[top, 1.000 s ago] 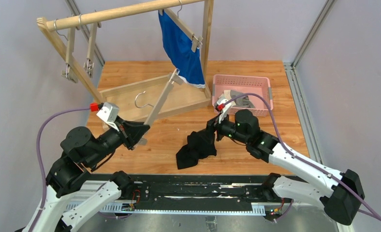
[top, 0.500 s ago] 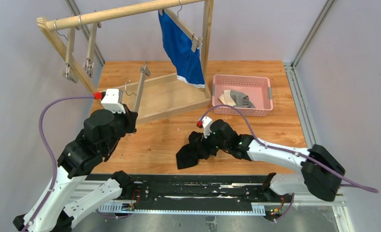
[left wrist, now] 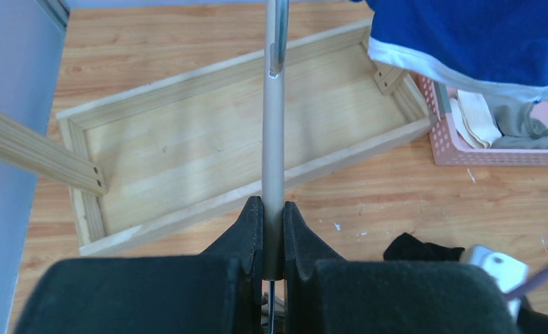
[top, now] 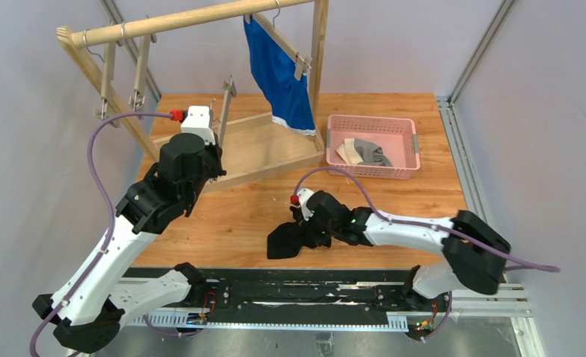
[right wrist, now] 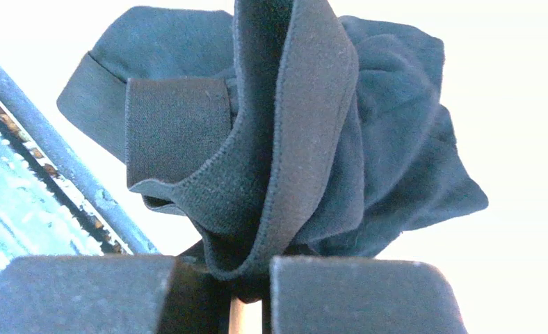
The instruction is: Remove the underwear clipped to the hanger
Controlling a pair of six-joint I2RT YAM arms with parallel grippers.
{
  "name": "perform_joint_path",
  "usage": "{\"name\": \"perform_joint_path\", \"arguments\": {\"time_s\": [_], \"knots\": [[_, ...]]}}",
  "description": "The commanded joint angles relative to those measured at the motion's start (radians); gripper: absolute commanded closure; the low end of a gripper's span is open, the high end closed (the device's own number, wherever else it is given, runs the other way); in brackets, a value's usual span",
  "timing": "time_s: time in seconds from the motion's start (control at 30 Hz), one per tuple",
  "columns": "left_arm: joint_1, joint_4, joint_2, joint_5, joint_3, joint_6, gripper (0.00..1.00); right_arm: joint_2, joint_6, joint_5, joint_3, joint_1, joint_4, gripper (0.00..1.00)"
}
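My right gripper will next go up, carry the black underwear (top: 288,239) outward over the pink basket (top: 409,141), go down and let go, since the basket outward of it already holds grey underwear.
My right gripper (top: 310,229) is shut on the black underwear (top: 288,239), which lies bunched on the table near the front edge. In the right wrist view its waistband (right wrist: 292,139) folds down between my right gripper's fingers (right wrist: 247,278). My left gripper (left wrist: 272,209) is shut on the bar of a bare wooden hanger (left wrist: 273,132), which it holds upright over the rack's base (top: 225,111). The blue underwear (top: 279,74) hangs clipped to a hanger on the rail. Grey underwear (top: 368,152) lies in the pink basket (top: 409,141).
The wooden rack's rail (top: 193,21) runs across the back, and its tray-like base frame (top: 268,152) sits on the table. Two bare clip hangers (top: 111,82) hang at the rail's left end. The pink basket (left wrist: 466,152) stands right of the base frame.
My right gripper has dropped onto the black underwear, moved left and shut on it. My left arm has swung the bare hanger upright and carried it toward the rack.
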Motion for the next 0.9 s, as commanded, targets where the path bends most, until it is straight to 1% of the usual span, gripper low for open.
{"name": "perform_joint_path", "arguments": {"time_s": [0.0,0.1,0.17,0.27,0.37,0.5,0.67,0.87], "knots": [[0.036,0.054,0.023,-0.032,0.108,0.055,1.0,-0.206,-0.044,0.205,0.065,0.01,-0.153,1.0],[0.126,0.043,0.047,0.07,0.149,0.052,1.0,-0.317,-0.102,0.351,0.138,-0.022,-0.248,0.99],[0.164,0.042,0.059,0.111,0.166,0.053,1.0,-0.39,-0.138,0.431,0.197,-0.07,-0.282,0.99],[0.172,0.026,0.08,0.119,0.201,0.07,1.0,-0.465,-0.186,0.453,0.266,-0.177,-0.288,0.99],[0.172,0.022,0.087,0.119,0.224,0.084,1.0,-0.497,-0.222,0.441,0.341,-0.293,-0.26,0.99],[0.174,0.017,0.089,0.112,0.247,0.102,1.0,-0.464,-0.262,0.423,0.451,-0.411,-0.204,1.0],[0.174,-0.003,0.105,0.113,0.288,0.131,1.0,-0.357,-0.306,0.416,0.565,-0.517,-0.137,0.99],[0.181,-0.035,0.126,0.108,0.339,0.167,1.0,-0.223,-0.288,0.367,0.634,-0.653,-0.099,1.0]]}}
